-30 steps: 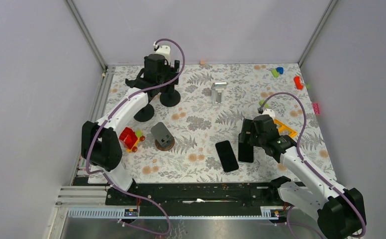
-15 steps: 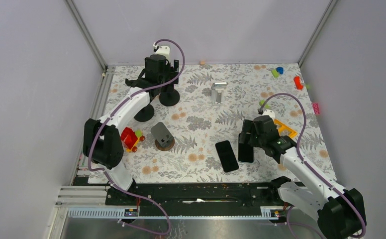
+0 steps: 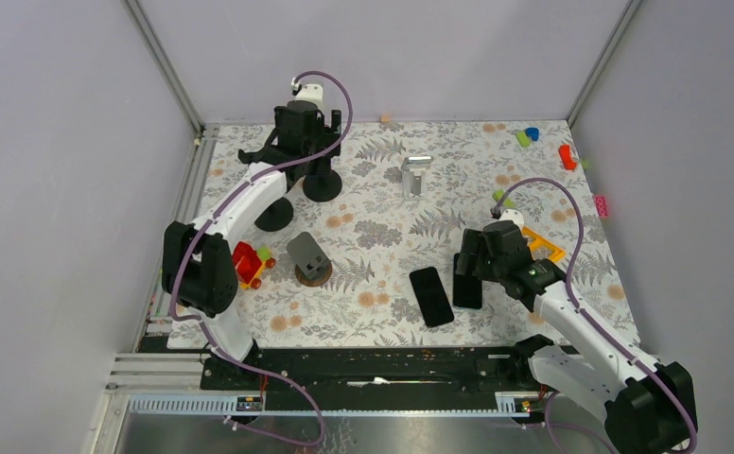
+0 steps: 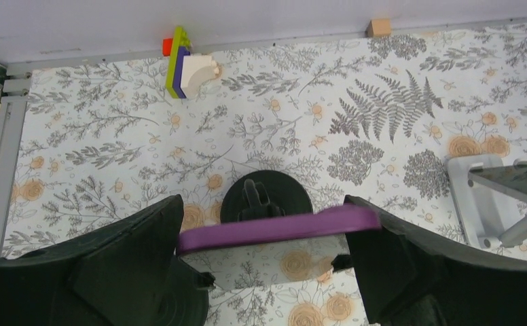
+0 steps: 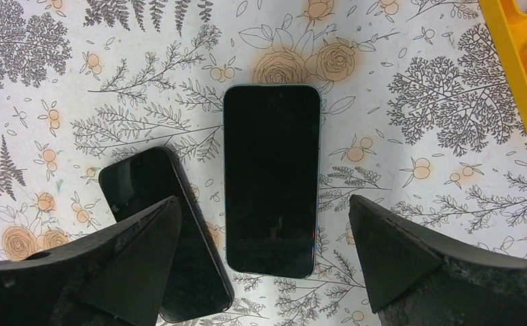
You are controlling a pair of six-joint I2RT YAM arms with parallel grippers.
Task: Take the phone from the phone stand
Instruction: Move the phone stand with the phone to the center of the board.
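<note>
My left gripper has one finger at each end of the phone's purple top edge (image 4: 278, 229), so next it needs to stay in place and close its fingers on that edge.
A purple-edged phone (image 4: 274, 227) stands on a black round phone stand (image 4: 282, 187) at the back left of the table. My left gripper (image 4: 262, 204) is open and straddles it, one finger at each end of the phone's top edge; whether they press on it I cannot tell. In the top view this gripper (image 3: 302, 142) hides the phone and hangs over the stand (image 3: 323, 186). My right gripper (image 5: 262, 200) is open and holds nothing. It hovers over two dark phones lying flat, one upright (image 5: 271, 180) and one slanted (image 5: 145, 183).
A silver stand (image 3: 415, 175) is at the back centre, a second black round base (image 3: 274, 218) and a grey stand (image 3: 308, 257) on the left. A red toy (image 3: 247, 262), a yellow piece (image 3: 541, 244) and bricks (image 3: 567, 156) lie around. A brick stack (image 4: 183, 61) sits by the back wall.
My left gripper has edged slightly toward the back over the stand, and its elbow has swung a little. The right arm and both flat phones have barely moved.
</note>
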